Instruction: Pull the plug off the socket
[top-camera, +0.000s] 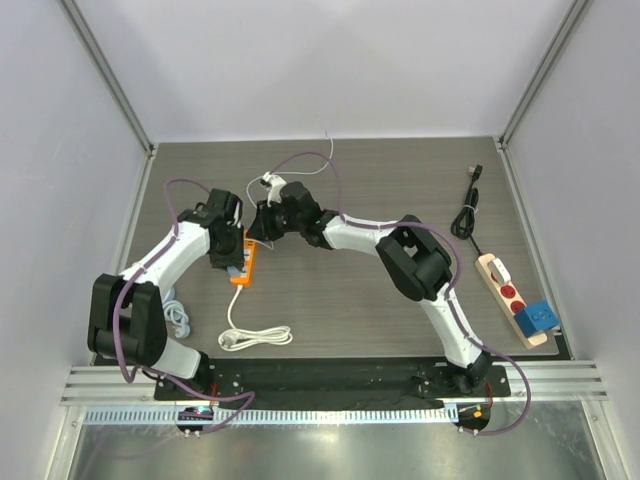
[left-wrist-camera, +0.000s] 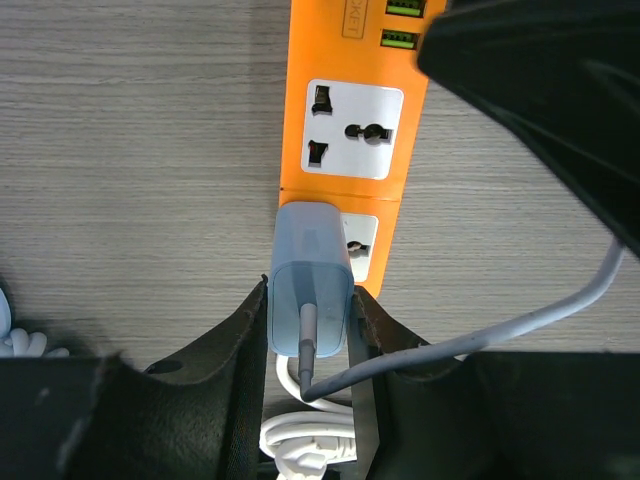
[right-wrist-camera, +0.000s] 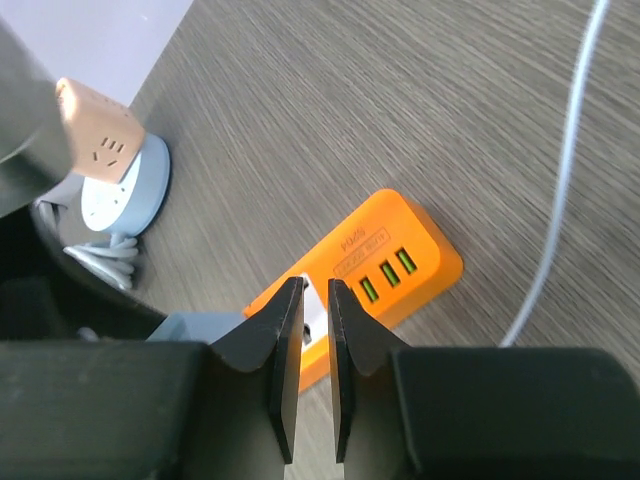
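Observation:
Next, my left gripper will move up off the strip, then to the right in the top view and down onto the bare area in the middle of the table, clear for releasing the charger.
The dark blue cube plug (top-camera: 536, 317) sits plugged into the near end of the beige power strip (top-camera: 505, 290) at the far right of the table, far from both grippers. My left gripper (top-camera: 233, 262) (left-wrist-camera: 310, 310) is shut on a light-blue charger cube (left-wrist-camera: 311, 250) that is plugged into the orange strip (top-camera: 243, 268) (left-wrist-camera: 350, 120). My right gripper (top-camera: 262, 226) (right-wrist-camera: 310, 292) is empty, its jaws a narrow slit apart, just above the orange strip (right-wrist-camera: 400, 255).
The beige strip's black cord (top-camera: 467, 212) coils at the back right. A white cable (top-camera: 255, 338) lies near the front, left of centre. A round light-blue socket (right-wrist-camera: 125, 195) with a pink cube (right-wrist-camera: 95, 135) stands beside the orange strip. Side walls enclose the table.

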